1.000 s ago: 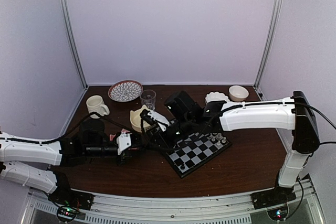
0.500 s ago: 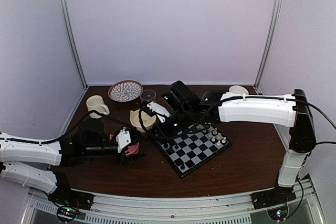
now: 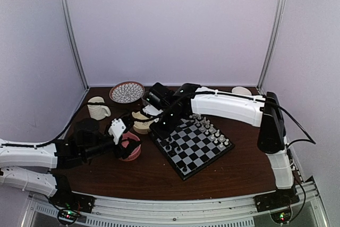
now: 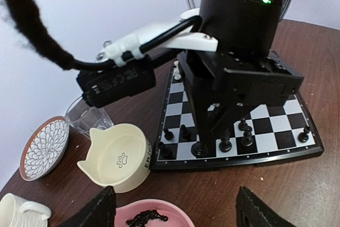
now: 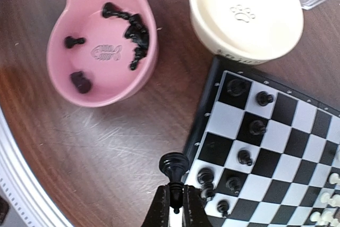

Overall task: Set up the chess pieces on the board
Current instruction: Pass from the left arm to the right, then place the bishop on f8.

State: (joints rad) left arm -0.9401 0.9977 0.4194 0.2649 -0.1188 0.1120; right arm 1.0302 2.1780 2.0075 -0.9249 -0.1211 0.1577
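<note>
My right gripper should lower to the right in its wrist view and release the black piece, as the board's empty dark edge square (image 5: 215, 149) is below it on that side.
The board (image 3: 201, 151) lies right of centre, with black chess pieces (image 5: 257, 127) standing along its left edge and white ones (image 5: 325, 199) at the far side. My right gripper (image 5: 176, 204) is shut on a black chess piece (image 5: 175, 166), which hangs base-down over the board's left border (image 5: 203, 118). More black pieces (image 5: 136, 33) lie in a pink cat-ear bowl (image 5: 64, 62). My left gripper (image 4: 175, 217) is open just above that pink bowl (image 4: 159, 207), with nothing between its fingers (image 4: 94, 211).
A cream cat-ear bowl (image 4: 118, 155) sits empty beside the board's corner. A glass (image 4: 85, 122), a patterned plate (image 3: 126, 91) and a mug (image 3: 98, 108) stand at the back left. A small white bowl (image 3: 241, 90) is at the back right.
My left gripper has opened and drawn back a little to the left, still over the pink bowl. The right gripper has moved toward the back and slightly right, bringing its held black piece over the board's left edge.
</note>
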